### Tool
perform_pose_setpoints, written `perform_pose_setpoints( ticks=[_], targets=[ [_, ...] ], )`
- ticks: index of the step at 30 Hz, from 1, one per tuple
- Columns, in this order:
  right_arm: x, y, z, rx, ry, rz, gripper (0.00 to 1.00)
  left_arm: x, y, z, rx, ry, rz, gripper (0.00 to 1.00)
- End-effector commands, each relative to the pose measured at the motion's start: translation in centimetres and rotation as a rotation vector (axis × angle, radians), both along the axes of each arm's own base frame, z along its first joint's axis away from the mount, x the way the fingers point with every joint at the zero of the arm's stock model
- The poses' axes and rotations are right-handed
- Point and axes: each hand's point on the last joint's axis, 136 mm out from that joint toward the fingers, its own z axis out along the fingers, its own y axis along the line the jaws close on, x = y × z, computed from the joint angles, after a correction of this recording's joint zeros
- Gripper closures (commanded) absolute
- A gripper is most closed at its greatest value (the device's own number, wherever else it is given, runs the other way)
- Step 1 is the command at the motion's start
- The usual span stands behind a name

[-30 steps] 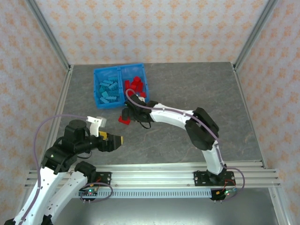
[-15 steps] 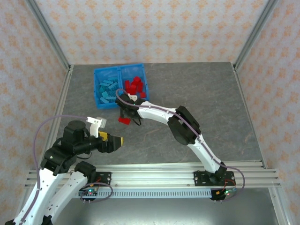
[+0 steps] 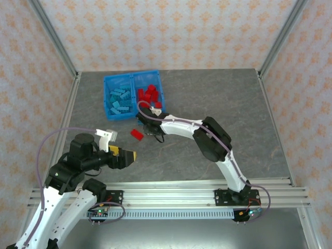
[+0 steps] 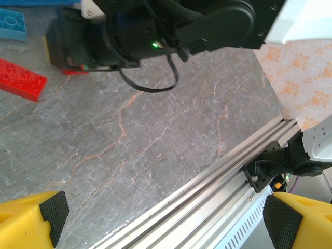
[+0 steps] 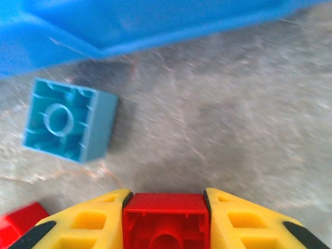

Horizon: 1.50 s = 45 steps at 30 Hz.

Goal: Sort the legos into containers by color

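Observation:
I will next move my right gripper up and outward over one section of the blue bin (image 3: 134, 75) to release the small red lego, as red legos lie there.
My right gripper (image 5: 166, 207) is shut on a small red lego (image 5: 166, 222), which sits hollow side up between the yellow fingers, just above the table. In the top view this gripper (image 3: 151, 127) hangs close to the near edge of the blue bin (image 3: 134, 75). The bin's left compartment holds light blue legos (image 3: 119, 99) and its right one holds red legos (image 3: 149, 93). A light blue lego (image 5: 70, 120) lies upside down on the table by the bin wall. A flat red lego (image 3: 137, 134) lies left of the right gripper. My left gripper (image 3: 132, 154) is open and holds nothing.
The left wrist view looks down on the grey table, with the flat red lego (image 4: 21, 79) at far left and the aluminium rail (image 4: 207, 192) along the near edge. Another red lego's corner (image 5: 18, 223) lies left of the right fingers. Metal posts frame the table.
My right gripper has shut on a red lego and shifted slightly right, leaving the flat red lego on the table. The left arm has stayed still.

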Motion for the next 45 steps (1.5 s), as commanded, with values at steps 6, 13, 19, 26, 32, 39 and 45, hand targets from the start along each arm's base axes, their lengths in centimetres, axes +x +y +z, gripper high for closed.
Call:
perform_pose_setpoints(
  ticks=[6,13,19,26,32,39,45],
  targets=[
    [-0.8,-1.8,9.7,0.101,-0.148,0.107,0.81,-0.4,-0.5,1.1,-0.034,-0.077,-0.043,0.0],
    [1.3,-1.2,20.7,0.136,-0.418,0.198,0.77,0.6,1.7,0.7,0.018,-0.089,0.099,0.0],
    [7.6,-0.2,20.9,0.01,-0.465,0.167,0.78,2.3,6.7,-0.9,0.127,-0.02,0.408,0.0],
    [14.6,1.8,17.0,-0.15,-0.458,0.17,0.78,2.9,10.3,-0.2,0.1,-0.06,0.618,0.01],
    [17.2,3.0,14.2,-0.117,-0.462,0.194,0.71,3.4,9.9,-1.2,0.112,0.017,0.591,0.01],
    [16.5,3.7,19.2,-0.018,-0.508,0.231,0.43,3.3,9.7,-0.8,0.099,-0.014,0.581,0.01],
    [12.4,2.4,24.9,0.089,-0.45,0.261,0.41,3.3,9.1,-0.7,0.083,-0.014,0.543,0.01]
  ],
)
